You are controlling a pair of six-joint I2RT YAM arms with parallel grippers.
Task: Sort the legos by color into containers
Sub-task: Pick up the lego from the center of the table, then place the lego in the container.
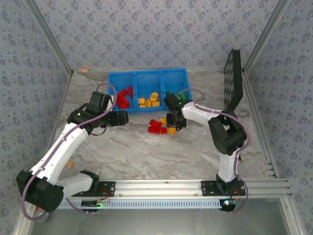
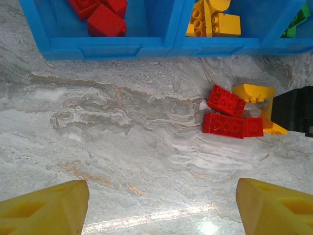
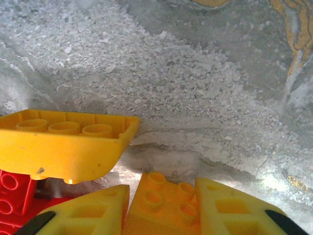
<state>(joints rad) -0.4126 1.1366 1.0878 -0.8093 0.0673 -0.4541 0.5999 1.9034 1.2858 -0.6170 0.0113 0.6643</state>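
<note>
Next, my right gripper lifts off the pile and carries the small yellow-orange lego outward over the middle container to release it, since yellow legos lie there.
The joined blue containers stand at the back, holding red legos on the left, yellow ones in the middle and green ones on the right. In front of the containers, loose red legos and a yellow lego lie on the table. My right gripper is down at this pile, shut on a small yellow-orange lego, beside an overturned yellow lego. To the pile's left my left gripper hangs open over bare marble.
A black perforated panel leans at the back right. A small tan block lies at the back left corner. Papered walls close in the marble table on three sides.
</note>
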